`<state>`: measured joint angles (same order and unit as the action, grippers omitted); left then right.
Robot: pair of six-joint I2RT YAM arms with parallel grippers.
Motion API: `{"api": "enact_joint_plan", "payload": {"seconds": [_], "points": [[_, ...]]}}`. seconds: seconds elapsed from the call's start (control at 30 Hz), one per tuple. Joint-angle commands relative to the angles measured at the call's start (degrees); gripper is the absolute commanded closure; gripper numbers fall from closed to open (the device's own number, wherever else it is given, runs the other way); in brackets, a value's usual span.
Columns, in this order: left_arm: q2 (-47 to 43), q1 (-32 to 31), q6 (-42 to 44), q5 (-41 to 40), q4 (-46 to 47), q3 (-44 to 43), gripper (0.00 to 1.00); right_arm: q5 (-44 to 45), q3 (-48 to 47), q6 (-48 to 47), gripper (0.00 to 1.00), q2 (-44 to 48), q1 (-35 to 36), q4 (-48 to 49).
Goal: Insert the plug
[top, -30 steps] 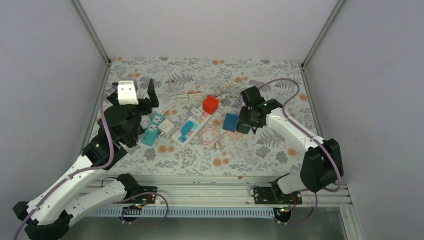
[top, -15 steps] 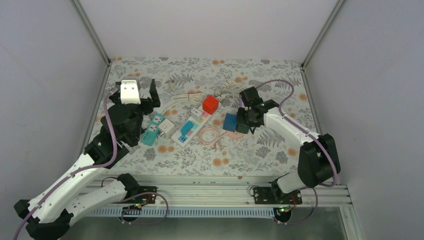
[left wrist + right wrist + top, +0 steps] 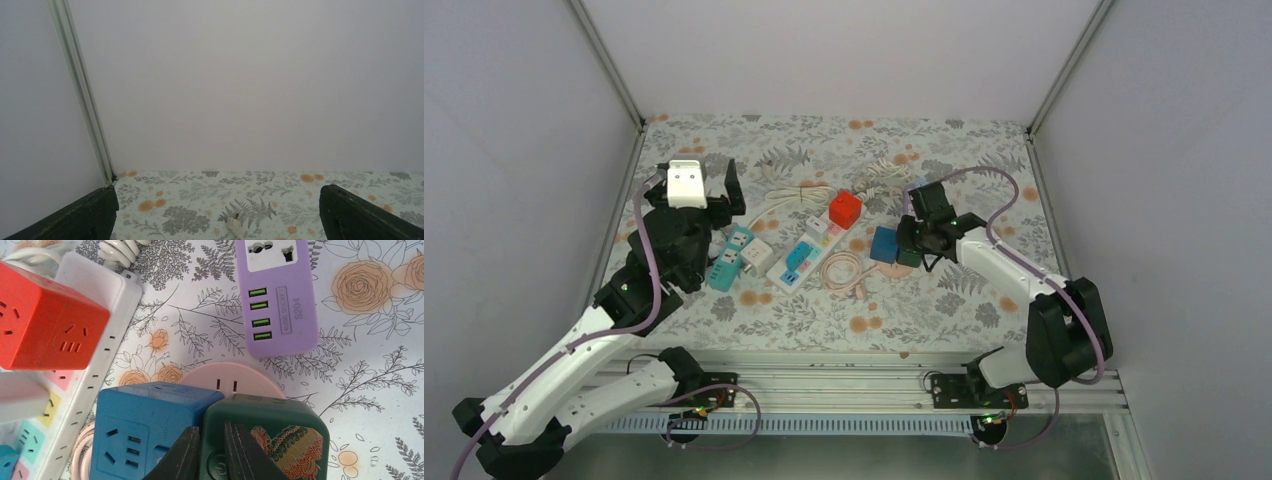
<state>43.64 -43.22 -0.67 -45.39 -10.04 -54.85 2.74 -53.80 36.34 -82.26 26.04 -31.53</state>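
Note:
My left gripper faces the wall, and the white adapter lies below it, to its right in the top view. I will tip my left gripper down and lower it onto the adapter.
My right gripper is shut, with only a thin gap between the fingers and nothing in it. It points down at the seam between a dark green socket cube and a blue socket cube. In the top view it is over the green cube. A small white plug lies on the floral mat ahead of my left gripper. That gripper is wide open, empty, raised and facing the back wall. A white power strip with coloured sockets lies mid-table.
A red socket cube sits on the strip's far end. A teal power strip and a white adapter lie left of it. A pink cable coil lies in front. A purple USB strip lies behind the cubes, and a round pink socket lies under them.
My right wrist has turned and settled slightly lower over the green cube. My left gripper has shifted a little to the right. Nothing was grasped or released.

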Motion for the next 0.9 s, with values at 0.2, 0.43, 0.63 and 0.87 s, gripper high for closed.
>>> {"api": "enact_joint_plan", "payload": {"seconds": [0.2, 0.43, 0.63, 0.87], "points": [[0.62, 0.16, -0.85, -0.22, -0.26, -1.69, 0.0, 1.55, 0.67, 1.43, 0.64, 4.82, -0.73, -8.39], [2.93, 0.28, -3.47, 0.14, -1.65, -2.62, 0.0, 0.04, -7.76, -2.23, 0.53, 4.65, -0.51, -6.16], [8.03, 7.1, -11.01, 10.09, -8.28, -4.34, 0.0, -0.82, -9.74, -5.4, 0.36, 5.66, 0.41, -2.01], [16.87, 25.78, -21.74, 34.3, -14.11, -3.31, 0.0, -5.04, -7.87, -6.82, 0.27, 7.4, 1.53, 4.41]]}}
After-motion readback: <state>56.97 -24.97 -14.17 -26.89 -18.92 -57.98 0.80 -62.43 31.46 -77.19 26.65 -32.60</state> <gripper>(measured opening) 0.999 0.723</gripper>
